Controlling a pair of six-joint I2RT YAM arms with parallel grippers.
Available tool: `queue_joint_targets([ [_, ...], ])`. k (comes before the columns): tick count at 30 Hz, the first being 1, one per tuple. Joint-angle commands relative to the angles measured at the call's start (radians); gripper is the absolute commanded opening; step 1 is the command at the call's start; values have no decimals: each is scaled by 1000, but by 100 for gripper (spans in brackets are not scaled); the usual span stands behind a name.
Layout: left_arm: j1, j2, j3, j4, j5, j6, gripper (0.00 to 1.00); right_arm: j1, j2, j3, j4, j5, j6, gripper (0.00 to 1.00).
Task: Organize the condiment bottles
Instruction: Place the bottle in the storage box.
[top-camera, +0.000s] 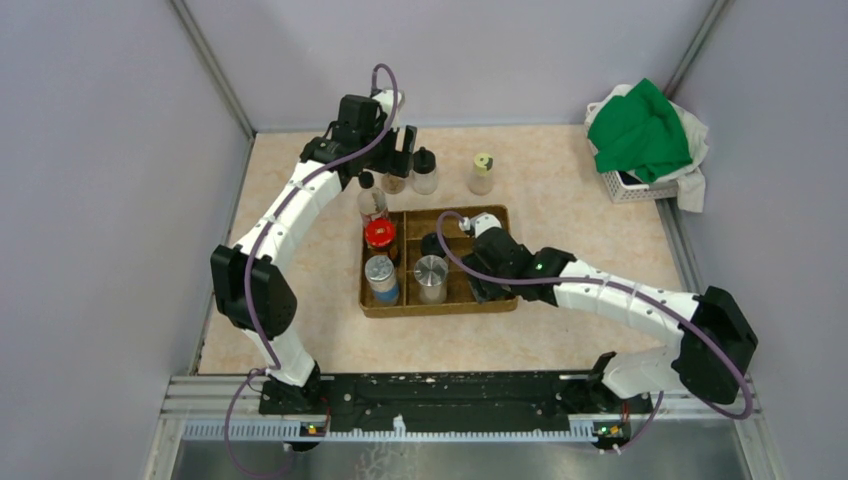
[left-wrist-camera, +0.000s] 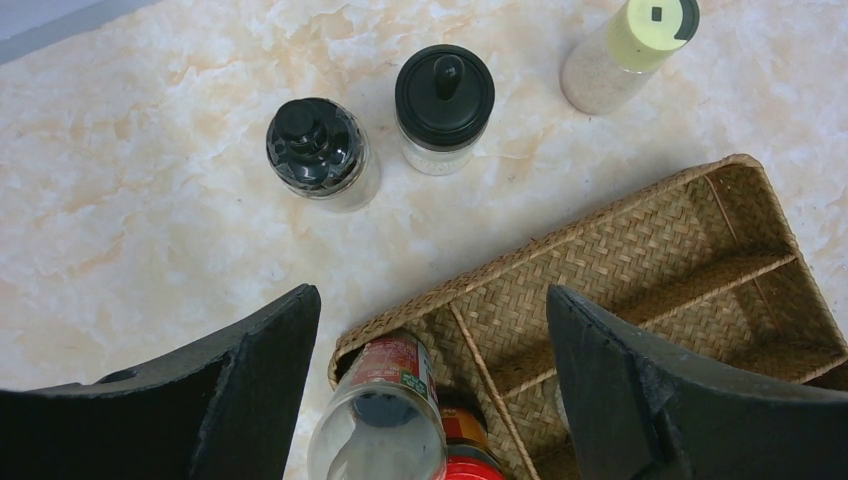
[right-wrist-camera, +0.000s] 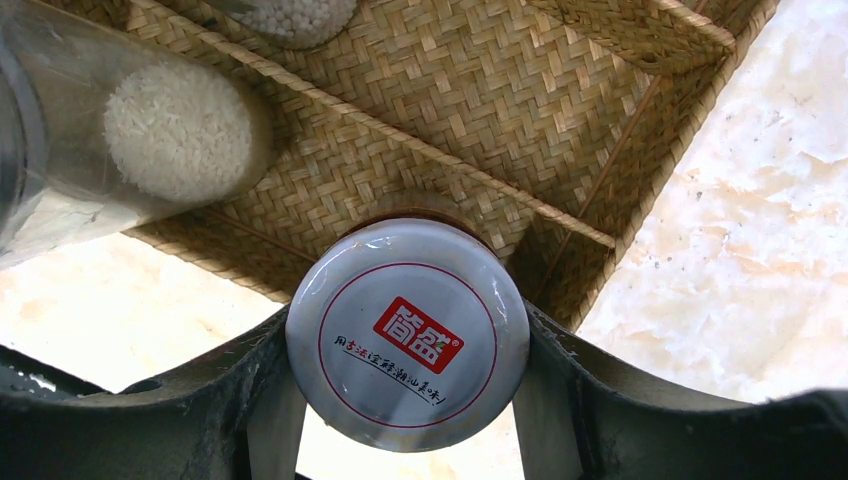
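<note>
I need to lower my right gripper next into that front section (right-wrist-camera: 408, 203) and let go of the white-lidded jar (right-wrist-camera: 408, 335), as the tray's woven bottom is bare beside the clear jar of white grains.
My left gripper (top-camera: 398, 160) hangs open and empty over the tray's back left corner, its wide-apart fingers (left-wrist-camera: 250, 390) framing the red-labelled tall bottle (left-wrist-camera: 385, 410) standing in the woven tray (top-camera: 495, 215). Behind the tray on the table stand two black-lidded jars (left-wrist-camera: 318, 150) (left-wrist-camera: 444, 100) and a yellow-green-lidded shaker (left-wrist-camera: 630, 50). My right gripper (right-wrist-camera: 408, 400) is shut on a white-lidded jar (right-wrist-camera: 408, 335) with a red logo, over a front right compartment of the tray (right-wrist-camera: 480, 120). In the tray stand a red-lidded jar (top-camera: 380, 237) and two silver-lidded jars (top-camera: 381, 275) (top-camera: 431, 275).
A clear jar of white grains (right-wrist-camera: 130, 150) stands close on the left of the held jar. A white basket (top-camera: 640, 188) with green cloth sits at the back right. Grey walls enclose the table on three sides.
</note>
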Motion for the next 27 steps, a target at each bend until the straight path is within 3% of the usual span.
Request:
queue_joint_targets([
  [1, -4, -52, -4, 23, -5, -5, 89, 10, 13, 14, 111, 15, 11, 22],
  [8, -5, -55, -6, 23, -9, 0, 90, 10, 36, -2, 129, 27, 15, 26],
  [11, -4, -52, -6, 22, -7, -2, 90, 10, 51, -1, 126, 26, 18, 34],
  [15, -5, -54, -6, 22, -13, -1, 90, 10, 51, -2, 123, 28, 22, 52],
  [27, -4, -52, -9, 24, -10, -4, 90, 9, 36, 1, 115, 33, 20, 80],
])
